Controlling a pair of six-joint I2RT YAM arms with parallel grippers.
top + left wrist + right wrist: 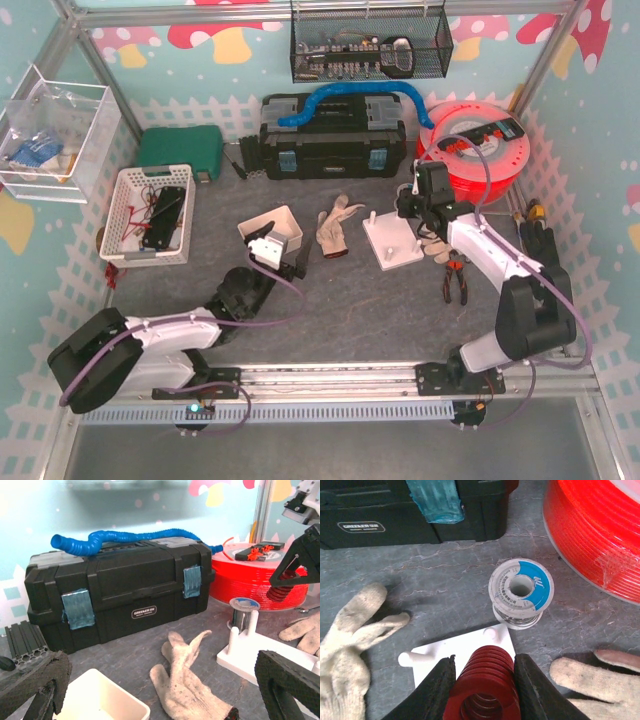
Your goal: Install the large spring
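The right gripper lowers the upright red spring onto the white peg point(491, 633) beside the solder spool next and releases it there, because that peg stands bare.
My right gripper point(485, 658) is shut on the large red spring point(485, 687), which it holds upright just above the white peg base point(462, 652). Two of the base's white pegs show, one point(491, 631) just beyond the spring and one point(407, 657) at the left. In the top view the right gripper point(411, 206) hangs over the far edge of the base point(395, 248). In the left wrist view the spring point(281, 591) hangs above the base point(245, 652). My left gripper point(162, 680) is open and empty, low over the mat near a white bin point(273, 228).
A solder spool point(521, 592) stands just behind the base. White gloves lie to its left point(347, 630) and right point(600, 677). The black toolbox point(333, 136) and red filament spool point(478, 150) stand behind. Pliers point(455, 278) lie to the right, and a white basket point(150, 213) stands at the left.
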